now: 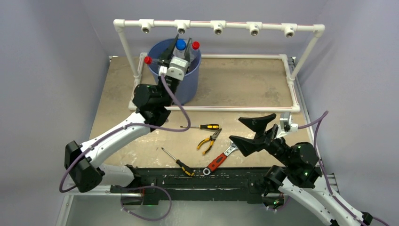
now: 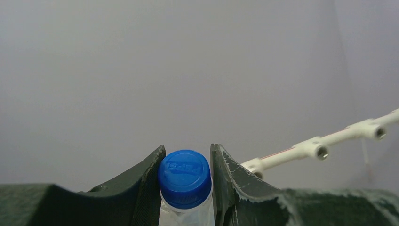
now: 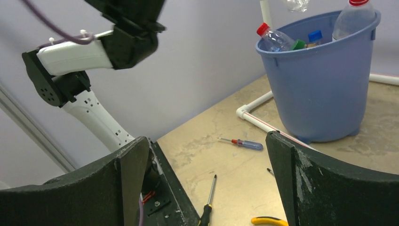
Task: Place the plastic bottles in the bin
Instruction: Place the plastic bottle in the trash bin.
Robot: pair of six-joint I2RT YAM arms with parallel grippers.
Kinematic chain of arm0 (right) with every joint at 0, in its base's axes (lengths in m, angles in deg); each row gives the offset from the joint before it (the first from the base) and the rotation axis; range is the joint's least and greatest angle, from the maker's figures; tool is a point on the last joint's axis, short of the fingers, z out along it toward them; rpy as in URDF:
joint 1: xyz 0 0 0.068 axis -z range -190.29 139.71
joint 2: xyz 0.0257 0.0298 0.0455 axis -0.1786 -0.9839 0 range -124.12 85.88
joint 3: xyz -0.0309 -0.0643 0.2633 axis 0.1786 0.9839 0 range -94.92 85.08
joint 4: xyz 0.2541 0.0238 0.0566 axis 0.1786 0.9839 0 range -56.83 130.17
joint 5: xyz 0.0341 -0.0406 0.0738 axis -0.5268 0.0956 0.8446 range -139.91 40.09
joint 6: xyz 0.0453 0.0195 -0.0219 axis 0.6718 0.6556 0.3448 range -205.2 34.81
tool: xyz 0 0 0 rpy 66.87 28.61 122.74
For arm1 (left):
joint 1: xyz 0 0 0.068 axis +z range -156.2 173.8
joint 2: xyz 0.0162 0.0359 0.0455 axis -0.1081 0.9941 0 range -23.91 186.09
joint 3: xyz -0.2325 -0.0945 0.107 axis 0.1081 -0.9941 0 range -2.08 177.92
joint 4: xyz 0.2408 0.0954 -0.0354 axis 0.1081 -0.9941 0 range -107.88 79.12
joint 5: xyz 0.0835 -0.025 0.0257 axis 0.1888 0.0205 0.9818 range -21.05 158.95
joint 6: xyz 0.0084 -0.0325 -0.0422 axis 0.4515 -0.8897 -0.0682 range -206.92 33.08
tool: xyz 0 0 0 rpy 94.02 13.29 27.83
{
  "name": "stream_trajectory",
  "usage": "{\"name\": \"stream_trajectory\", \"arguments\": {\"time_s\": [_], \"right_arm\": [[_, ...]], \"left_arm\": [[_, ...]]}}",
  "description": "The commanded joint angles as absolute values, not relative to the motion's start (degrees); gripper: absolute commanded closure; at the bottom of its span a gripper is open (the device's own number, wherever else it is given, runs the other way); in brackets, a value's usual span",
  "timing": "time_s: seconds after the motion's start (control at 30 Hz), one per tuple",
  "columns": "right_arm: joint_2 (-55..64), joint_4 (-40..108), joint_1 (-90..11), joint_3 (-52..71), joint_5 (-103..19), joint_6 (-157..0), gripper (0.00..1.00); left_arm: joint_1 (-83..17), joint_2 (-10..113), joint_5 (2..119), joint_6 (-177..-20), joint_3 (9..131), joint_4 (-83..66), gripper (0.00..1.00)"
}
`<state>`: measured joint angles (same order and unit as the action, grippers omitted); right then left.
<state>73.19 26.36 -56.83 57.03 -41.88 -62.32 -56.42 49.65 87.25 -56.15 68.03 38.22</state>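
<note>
Next, the left gripper moves outward and down into the blue bin's opening and releases the clear plastic bottle there, since that opening is farther out and lower than it.
My left gripper (image 1: 181, 48) is shut on the neck of a clear plastic bottle with a blue cap (image 2: 184, 178), and holds it over the mouth of the blue bin (image 1: 188, 87). Two red-capped bottles (image 1: 148, 60) (image 1: 195, 45) stick up above the bin's rim. In the right wrist view the bin (image 3: 320, 84) holds several bottles, among them a red-capped one (image 3: 273, 40) leaning on the rim. My right gripper (image 1: 251, 128) hangs open and empty over the near table, well right of the bin.
A white pipe frame (image 1: 216, 26) stands behind and around the bin. Three screwdrivers (image 1: 203, 126) (image 1: 176, 160), yellow-handled pliers (image 1: 209, 140) and a red-handled wrench (image 1: 219, 160) lie on the near table between the arms.
</note>
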Motion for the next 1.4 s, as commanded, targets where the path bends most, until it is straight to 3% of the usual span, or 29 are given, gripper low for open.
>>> {"name": "stream_trajectory", "arguments": {"time_s": [0.0, 0.3, 1.03, 1.07, 1.1, 1.17, 1.2, 1.23, 1.27, 1.37], "right_arm": [[72.89, 25.96, -57.00, 56.31, -42.45, -63.70, 0.01], [72.25, 25.71, -56.96, 56.12, -42.09, -64.00, 0.01], [69.54, 22.23, -56.98, 58.63, -39.28, -62.56, 0.01], [69.46, 22.38, -56.96, 58.51, -39.28, -62.67, 0.01], [69.33, 22.56, -56.96, 58.39, -39.33, -62.81, 0.01], [69.27, 22.86, -56.96, 58.20, -39.36, -62.95, 0.01], [69.40, 22.96, -56.96, 58.12, -39.44, -63.02, 0.01], [69.52, 23.09, -56.96, 58.03, -39.45, -63.11, 0.01], [69.65, 23.26, -56.96, 57.89, -39.53, -63.20, 0.01], [70.11, 23.65, -56.96, 57.60, -40.07, -63.56, 0.01]], "left_arm": [[-46.36, 51.65, 76.44, -52.38, 65.20, 50.00, 1.00], [-34.52, 59.98, 69.66, -63.08, 62.75, 58.52, 1.00], [-30.03, 75.71, 65.47, -68.56, 58.89, 67.61, 1.00], [-30.02, 75.76, 65.78, -69.08, 58.43, 67.62, 0.95], [-30.02, 75.53, 65.86, -69.61, 57.98, 67.61, 0.82], [-30.02, 74.31, 65.83, -71.42, 57.35, 67.56, 0.50], [-30.02, 73.44, 65.49, -72.04, 57.20, 67.30, 0.26], [-30.10, 72.30, 65.20, -72.55, 57.19, 66.68, 0.11], [-30.11, 71.13, 64.97, -73.00, 57.23, 65.89, 0.06], [-30.34, 66.79, 64.52, -73.60, 57.54, 62.97, 0.01]]}}
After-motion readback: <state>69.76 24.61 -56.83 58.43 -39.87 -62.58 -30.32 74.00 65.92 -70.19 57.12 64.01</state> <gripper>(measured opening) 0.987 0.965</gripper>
